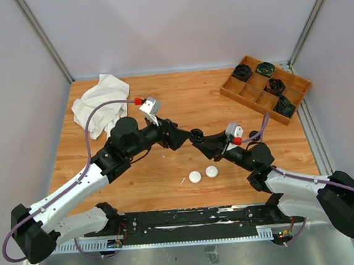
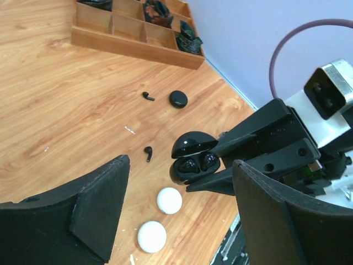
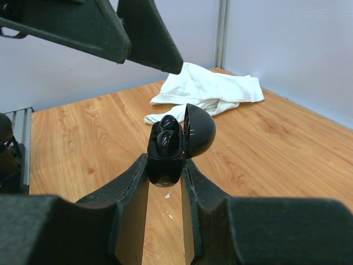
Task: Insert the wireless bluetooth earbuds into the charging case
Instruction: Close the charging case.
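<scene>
Both wells are full but the lid is still open, so my left gripper should next push it shut; it's too early for my right gripper to lower the case to the wood beside the white cases and release.
A black charging case (image 3: 165, 157) with its lid (image 3: 199, 132) open is clamped between my right gripper's (image 3: 165, 168) fingers, held above the table. Two black earbuds (image 3: 166, 137) sit in its wells. The case also shows in the left wrist view (image 2: 193, 161) and in the top view (image 1: 196, 134). My left gripper (image 2: 182, 221) is open and empty, just left of the case. My two grippers meet at mid-table, left (image 1: 181, 136) and right (image 1: 202, 138). Two loose black earbuds lie on the wood, one near (image 2: 148, 153) and one farther (image 2: 148, 96).
Two closed white cases (image 1: 195, 177) (image 1: 212, 171) lie near the front edge, also in the left wrist view (image 2: 169, 200) (image 2: 151, 236). A closed black case (image 2: 178, 99) lies farther off. A wooden divided tray (image 1: 298, 88) sits back right, a white cloth (image 1: 100, 102) back left.
</scene>
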You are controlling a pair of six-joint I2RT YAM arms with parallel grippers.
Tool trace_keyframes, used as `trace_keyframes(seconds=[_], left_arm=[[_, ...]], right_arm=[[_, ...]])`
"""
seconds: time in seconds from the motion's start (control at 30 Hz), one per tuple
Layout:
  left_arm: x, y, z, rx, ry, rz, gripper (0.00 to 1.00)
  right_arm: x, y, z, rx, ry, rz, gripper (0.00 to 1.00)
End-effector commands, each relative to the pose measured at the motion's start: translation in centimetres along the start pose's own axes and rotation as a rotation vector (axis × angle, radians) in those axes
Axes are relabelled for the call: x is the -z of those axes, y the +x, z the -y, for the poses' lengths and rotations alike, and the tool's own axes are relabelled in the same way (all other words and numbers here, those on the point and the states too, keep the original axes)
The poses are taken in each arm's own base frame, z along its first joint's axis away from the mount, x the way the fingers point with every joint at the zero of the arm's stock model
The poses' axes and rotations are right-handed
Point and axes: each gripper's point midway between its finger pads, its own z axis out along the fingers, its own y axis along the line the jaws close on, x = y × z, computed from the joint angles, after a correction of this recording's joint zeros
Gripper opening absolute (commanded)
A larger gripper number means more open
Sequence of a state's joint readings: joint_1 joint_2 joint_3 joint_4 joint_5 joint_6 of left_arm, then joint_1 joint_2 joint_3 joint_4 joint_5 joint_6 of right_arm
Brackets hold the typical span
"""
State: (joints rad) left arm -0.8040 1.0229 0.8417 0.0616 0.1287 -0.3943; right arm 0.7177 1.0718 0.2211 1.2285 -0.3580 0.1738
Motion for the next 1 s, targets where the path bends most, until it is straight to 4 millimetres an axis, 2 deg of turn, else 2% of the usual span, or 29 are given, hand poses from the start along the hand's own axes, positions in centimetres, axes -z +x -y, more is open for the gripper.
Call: trace_keyframes(seconds=[0.0,0.27,0.53,0.7,0.97], left_arm=[[1.1,-0.9,2.4,-0.021,0.175,-0.023,0.81],[0.6,0.8,1.8,0.028,0.263,-0.113,0.82],[0.0,2.3,2.3,0.053,0.340,-0.168,0.81],[0.5,1.9,3.1,0.029,0.397,-0.149,0.78],[0.9,1.1,3.1,-0.004,0.401,-0.106,0.75]], right_arm=[[-1.0,-2.0,-1.3,0.030,-0.089,0.045,0.01],[-1.6,-2.5,-2.5,0.009,-0.168,0.044,0.01],[-2.0,-2.4,-3.1,-0.012,-0.209,0.028,0.01],[-2.0,-1.8,-3.0,-0.025,-0.203,0.007,0.01],[-1.9,-0.2,-3.0,-0.055,-0.201,-0.053,0.01]])
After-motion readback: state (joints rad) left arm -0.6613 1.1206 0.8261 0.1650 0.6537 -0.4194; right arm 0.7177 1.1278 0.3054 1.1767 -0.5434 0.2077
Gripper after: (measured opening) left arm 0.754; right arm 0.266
